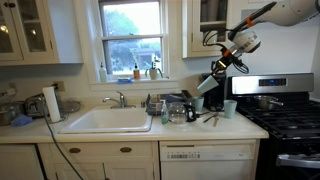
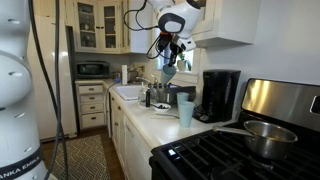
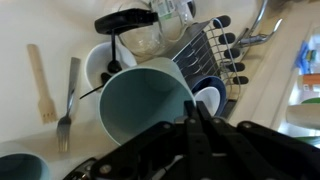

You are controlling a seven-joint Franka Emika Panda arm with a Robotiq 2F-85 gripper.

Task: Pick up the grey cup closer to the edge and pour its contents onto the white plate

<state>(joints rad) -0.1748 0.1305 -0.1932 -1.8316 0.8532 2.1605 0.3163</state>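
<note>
Next, my gripper will bring the tilted down, empty-looking cup, turning it upright, onto bare counter beside the second pale teal cup [image 1: 230,107] and release its rim, since that counter lies below it.
My gripper [image 3: 192,108] is shut on the rim of a pale grey-blue cup [image 3: 145,105] and holds it tilted above the counter; its inside looks empty. The held cup also shows in both exterior views [image 1: 208,85] [image 2: 168,72], under the gripper [image 1: 222,68] [image 2: 172,52]. A second grey cup [image 1: 230,107] [image 2: 186,110] stands on the counter near the stove. In the wrist view a white bowl [image 3: 97,62] lies below the held cup's mouth, partly hidden by it, with a black utensil across it.
A fork [image 3: 68,100] and a wooden fork [image 3: 40,85] lie on the counter. A dish rack [image 3: 215,55] and a glass jar [image 3: 150,35] stand beside the bowl. The black coffee maker [image 2: 220,95], stove pot [image 2: 265,138] and sink [image 1: 105,120] are nearby.
</note>
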